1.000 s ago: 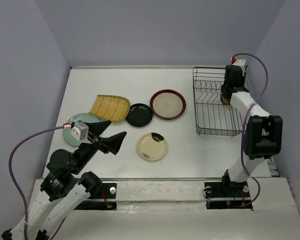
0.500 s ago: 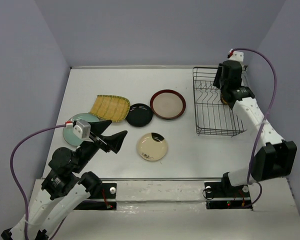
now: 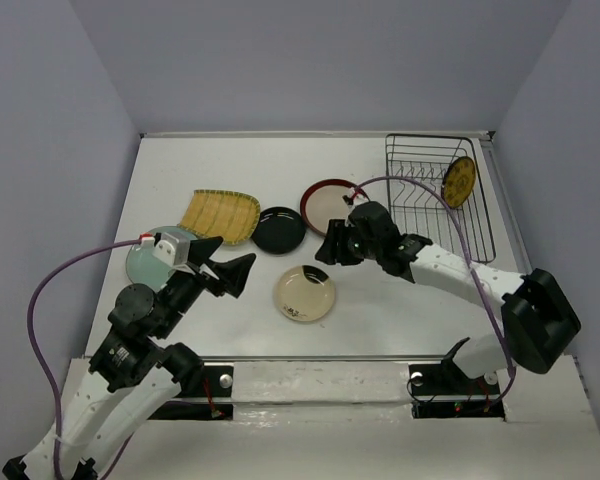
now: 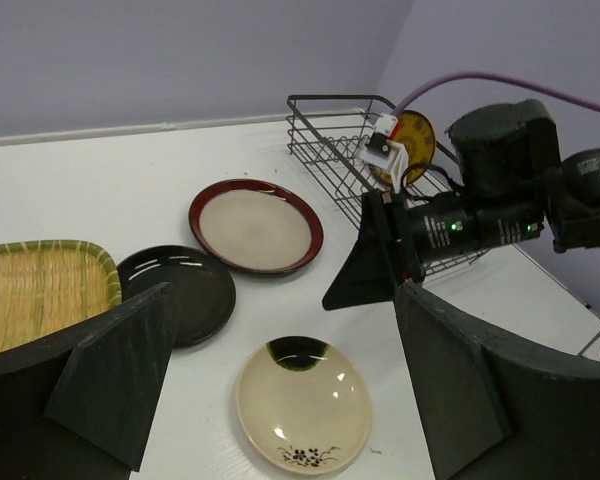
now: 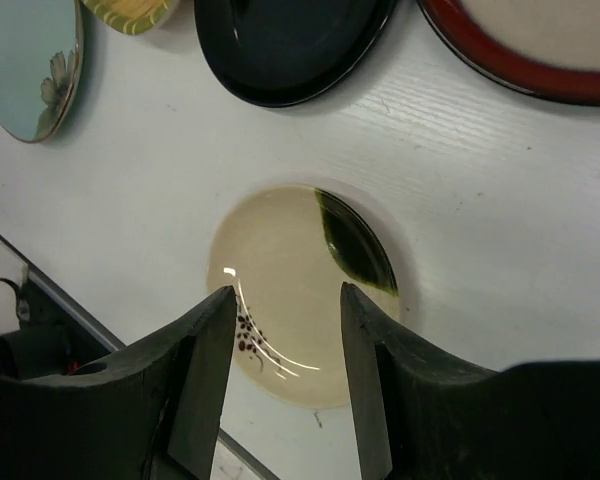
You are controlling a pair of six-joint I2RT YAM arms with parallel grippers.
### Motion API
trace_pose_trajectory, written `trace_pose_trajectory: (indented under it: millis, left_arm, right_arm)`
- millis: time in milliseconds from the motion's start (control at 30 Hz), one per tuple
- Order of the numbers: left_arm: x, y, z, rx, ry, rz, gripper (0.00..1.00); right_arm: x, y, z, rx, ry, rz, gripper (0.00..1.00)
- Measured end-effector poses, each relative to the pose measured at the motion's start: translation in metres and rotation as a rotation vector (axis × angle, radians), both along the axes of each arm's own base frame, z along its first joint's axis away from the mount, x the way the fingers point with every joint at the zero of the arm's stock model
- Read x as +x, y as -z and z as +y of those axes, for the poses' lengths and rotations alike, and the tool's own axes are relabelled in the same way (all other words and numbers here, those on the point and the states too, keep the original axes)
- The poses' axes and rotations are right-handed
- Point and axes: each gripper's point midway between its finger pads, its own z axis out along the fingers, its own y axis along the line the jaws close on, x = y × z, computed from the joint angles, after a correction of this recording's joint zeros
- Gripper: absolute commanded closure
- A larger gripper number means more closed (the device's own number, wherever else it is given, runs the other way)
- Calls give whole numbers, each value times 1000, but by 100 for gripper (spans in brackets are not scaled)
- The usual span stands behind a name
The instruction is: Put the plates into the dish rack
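The table is empty beside the rim of the small black plate (image 3: 279, 230) that faces the cream plate (image 5: 300, 270), so a finger has room there. My right gripper should tilt and move down toward that part of the rim.
The black wire dish rack (image 3: 432, 240) stands at the back right, with a small patterned yellow plate (image 3: 459, 181) upright in it. Flat on the table lie a yellow ribbed plate (image 3: 220, 216), a small black plate (image 3: 279, 230), a red-rimmed beige plate (image 3: 332, 207) and a cream plate with a dark mark (image 3: 304, 293). A pale green plate (image 3: 145, 262) is partly hidden by my left arm. My right gripper (image 5: 287, 292) hovers open just behind and right of the cream plate (image 5: 300, 270), holding nothing. My left gripper (image 4: 285, 295) is wide open above the table, left of the cream plate (image 4: 302, 405).
The two grippers face each other across the cream plate, the right gripper (image 4: 365, 265) close ahead in the left wrist view. Purple walls close in the table on three sides. The right arm's cable loops over the rack's near side.
My right arm has swung from the dish rack down to the table's middle, leaving the small yellow plate standing in the rack. Its jaws have widened. The left gripper has barely shifted.
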Motion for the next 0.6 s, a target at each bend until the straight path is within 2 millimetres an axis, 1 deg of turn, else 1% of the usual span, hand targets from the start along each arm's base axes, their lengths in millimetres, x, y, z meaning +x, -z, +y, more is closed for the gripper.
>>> trace_pose_trajectory:
  millis: [100,267,400,600]
  left_arm:
    - [3,1,3,2,-17,3,1]
    - [5,3,3,8,-24,11,1]
    - [6,5,2,14,-24,18,1]
    - [7,7,1,19,-24,24,1]
  right_arm:
    - [4,15,16,53,75,29,48]
    - [24,24,38,171,216,28,48]
    - [42,46,42,230,342,50,49]
    - [61,80,43,245,463,77,50]
